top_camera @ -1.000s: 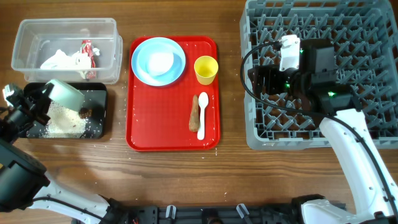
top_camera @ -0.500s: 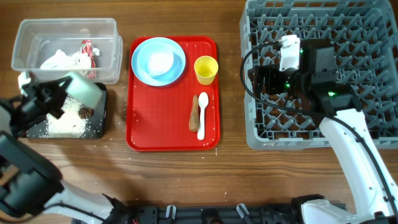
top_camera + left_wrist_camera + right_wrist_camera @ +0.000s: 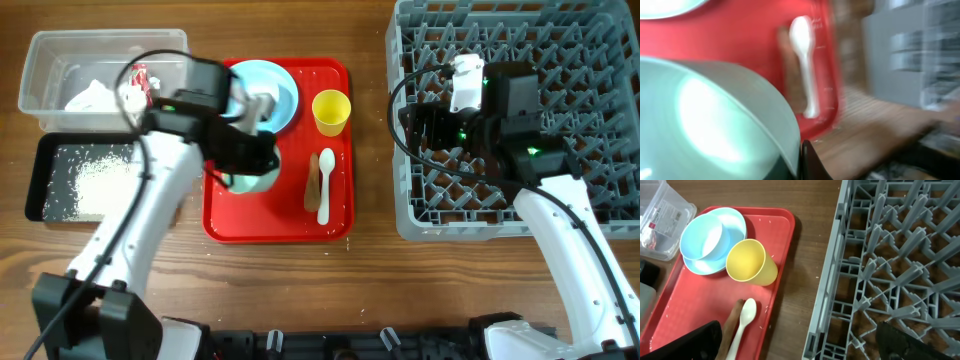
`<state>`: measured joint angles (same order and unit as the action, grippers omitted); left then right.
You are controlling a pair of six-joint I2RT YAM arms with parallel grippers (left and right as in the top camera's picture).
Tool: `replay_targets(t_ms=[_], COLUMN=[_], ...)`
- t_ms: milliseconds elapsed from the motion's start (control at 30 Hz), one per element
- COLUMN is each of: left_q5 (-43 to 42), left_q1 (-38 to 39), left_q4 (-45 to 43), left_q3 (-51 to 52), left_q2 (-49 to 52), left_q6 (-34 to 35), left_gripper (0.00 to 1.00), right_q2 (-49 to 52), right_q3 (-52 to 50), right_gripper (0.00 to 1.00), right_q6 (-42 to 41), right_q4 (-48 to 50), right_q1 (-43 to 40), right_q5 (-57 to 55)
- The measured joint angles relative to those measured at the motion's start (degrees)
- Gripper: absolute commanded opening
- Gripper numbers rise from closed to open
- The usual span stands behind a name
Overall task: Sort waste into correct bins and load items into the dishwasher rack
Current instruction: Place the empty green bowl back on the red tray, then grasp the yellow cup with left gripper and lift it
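Note:
The bare patch of red tray beside the orange-brown stick (image 3: 312, 180) is below the left gripper, so the gripper needs to lower the bowl onto it next and let go of the bowl's rim.
My left gripper (image 3: 252, 158) is shut on the rim of the pale green bowl (image 3: 248, 183) and holds it over the left part of the red tray. In the left wrist view the bowl (image 3: 715, 120) fills the lower left, beside one dark finger (image 3: 807, 160). The blue plate with the small blue bowl (image 3: 275, 95), the yellow cup (image 3: 331, 111), the white spoon (image 3: 326, 185) and the orange-brown stick (image 3: 312, 180) lie on the tray. My right gripper (image 3: 415, 125) is open and empty over the left edge of the grey rack (image 3: 520, 60). Tissue (image 3: 90, 97) and wrapper (image 3: 138, 78) lie in the clear tub (image 3: 60, 45). Rice lies in the black tray (image 3: 40, 190).
The red tray (image 3: 230, 225) sits between the bins and the rack. In the right wrist view the cup (image 3: 747, 262), spoon (image 3: 742, 320) and plate (image 3: 735, 220) lie left of the rack wall (image 3: 835, 280). Bare wood runs along the table's front.
My left arm has swung right from over the black tray to over the red tray, carrying the pale green bowl. The right arm has not moved.

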<state>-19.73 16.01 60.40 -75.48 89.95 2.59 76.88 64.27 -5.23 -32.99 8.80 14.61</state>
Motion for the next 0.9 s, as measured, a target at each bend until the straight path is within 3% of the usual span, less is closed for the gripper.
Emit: replay_targets(t_ms=[167, 600, 633, 667, 733, 833, 900], left_q5=[15.3, 21.9, 22.7, 23.3, 24.4, 24.7, 24.8], left_q1=[9.2, 10.4, 10.4, 10.5, 10.5, 10.5, 10.5], left_q4=[-6.3, -21.1, -21.2, -21.4, -22.1, -23.5, -21.8], left_q3=[4.7, 16.2, 16.2, 16.2, 16.4, 16.5, 14.8], left_q2=[0.9, 8.8, 9.1, 9.3, 9.8, 10.4, 10.6], left_q6=[2.9, 3.6, 3.6, 3.6, 3.7, 4.3, 5.2], left_gripper=[0.04, 0.05, 0.08, 0.20, 0.55, 0.71, 0.75], right_q2=[0.0, 0.0, 0.0, 0.0, 0.0, 0.0, 0.0], right_q3=[0.0, 0.0, 0.0, 0.0, 0.0, 0.0, 0.0], right_gripper=[1.00, 1.00, 1.00, 1.00, 1.00, 1.00, 1.00], right_q6=[-0.2, -0.2, -0.2, -0.2, -0.2, -0.2, -0.1], right_q4=[-0.9, -2.5, -2.6, -2.6, -2.6, -2.6, -2.6], right_q1=[0.0, 0.0, 0.0, 0.0, 0.0, 0.0, 0.0], right_q5=[0.0, 0.0, 0.0, 0.0, 0.0, 0.0, 0.0])
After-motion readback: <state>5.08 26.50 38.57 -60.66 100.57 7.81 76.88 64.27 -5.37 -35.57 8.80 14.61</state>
